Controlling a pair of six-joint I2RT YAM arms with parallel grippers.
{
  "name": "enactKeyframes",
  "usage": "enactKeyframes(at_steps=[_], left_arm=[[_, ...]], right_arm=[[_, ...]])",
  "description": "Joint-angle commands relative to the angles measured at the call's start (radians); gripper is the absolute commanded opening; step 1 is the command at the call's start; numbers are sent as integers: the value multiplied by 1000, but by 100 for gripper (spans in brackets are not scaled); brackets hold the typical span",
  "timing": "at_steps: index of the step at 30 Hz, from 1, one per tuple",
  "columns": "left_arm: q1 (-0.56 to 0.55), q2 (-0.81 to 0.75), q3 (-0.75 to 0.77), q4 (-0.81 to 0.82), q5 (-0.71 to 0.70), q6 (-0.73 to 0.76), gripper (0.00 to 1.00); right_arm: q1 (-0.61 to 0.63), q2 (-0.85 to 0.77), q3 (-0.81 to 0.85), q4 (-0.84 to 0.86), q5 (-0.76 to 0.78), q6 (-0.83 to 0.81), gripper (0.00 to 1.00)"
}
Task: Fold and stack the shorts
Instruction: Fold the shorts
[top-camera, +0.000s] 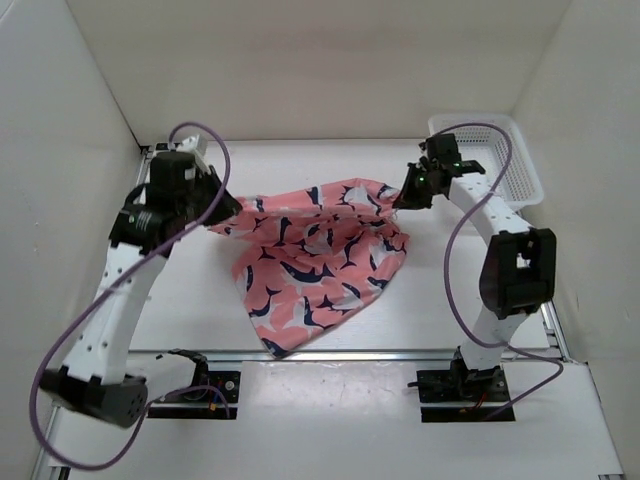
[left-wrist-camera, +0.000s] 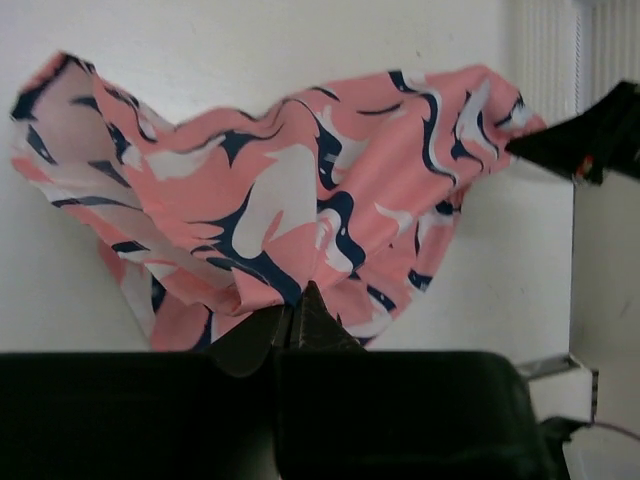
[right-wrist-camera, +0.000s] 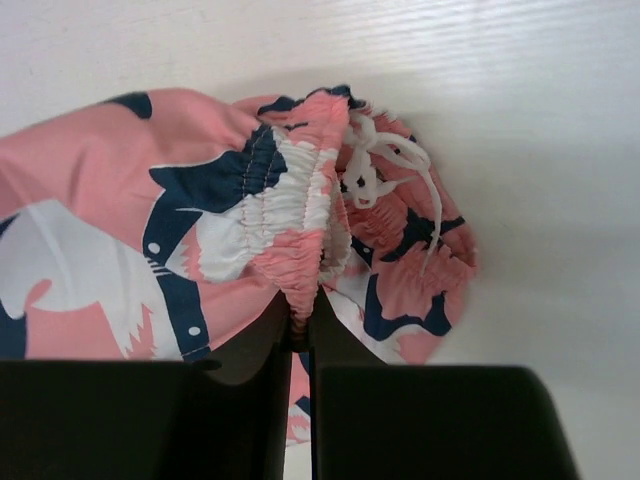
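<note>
I will next move my right gripper back down toward the bare tabletop, which is below it and to its right in the top view, to let go of the shorts' hanging waistband.
The salmon-pink shorts (top-camera: 315, 260) with navy-and-white shark shapes hang stretched between my two grippers above the table, the lower part drooping toward the near edge. My left gripper (top-camera: 215, 222) is shut on the shorts' left edge; in the left wrist view the jaws pinch the fabric (left-wrist-camera: 290, 210) at the gripper (left-wrist-camera: 292, 320). My right gripper (top-camera: 405, 197) is shut on the elastic waistband (right-wrist-camera: 290, 215) beside the white drawstring (right-wrist-camera: 385, 165); the jaws meet at the gripper (right-wrist-camera: 303, 310).
A white plastic mesh basket (top-camera: 520, 160) stands at the back right, close behind the right arm. White walls enclose the table on the left, back and right. A metal rail (top-camera: 340, 352) runs along the near edge by the arm bases.
</note>
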Motion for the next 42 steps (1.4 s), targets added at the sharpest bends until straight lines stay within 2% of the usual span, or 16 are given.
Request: enactKeyframes(at_steps=[1,5,11,18,24,28,32,33,35,36,37,39,40,42], left_arm=[[-104,-142,-147,7,-25,-104,10],[-222,-271,-298,-11,-25,-200,10],[-360,-364,-453,-30,-5,-296,10],[-500,-353,-544,-59,43,-317,10],[-627,-330,-573,-115,63,-317,10],[-695,-283,-616,-102,139,-308,10],[-749,-223,-637,-70,155,-295,10],[-758,-206,-637,-57,155,-294,18],[-758,-155,-637,-57,175,-270,43],[-758,-143,-624,-57,175,-270,78],[-758,-143,-611,-57,157,-270,89],[-758,-131,-572,-68,98,-270,100],[-758,-131,-558,-82,72,-270,100],[-758,-131,-547,-91,21,-300,95]], right_arm=[[-55,-129,-61,-26,40,1,0],[-66,-235,-179,-49,38,1,0],[-96,-400,-370,-98,76,20,0],[-106,-521,-491,-150,109,29,0],[-135,-539,-536,-179,178,20,0],[-176,-561,-546,-192,198,20,0],[-199,-533,-568,-144,207,29,0],[-199,-518,-568,-129,225,38,0],[-199,-465,-556,-115,236,47,14],[-199,-451,-540,-103,262,56,20],[-199,-450,-540,-94,262,56,32],[-199,-441,-528,-84,262,56,44],[-199,-450,-519,-84,262,56,51],[-199,-461,-519,-84,244,46,53]])
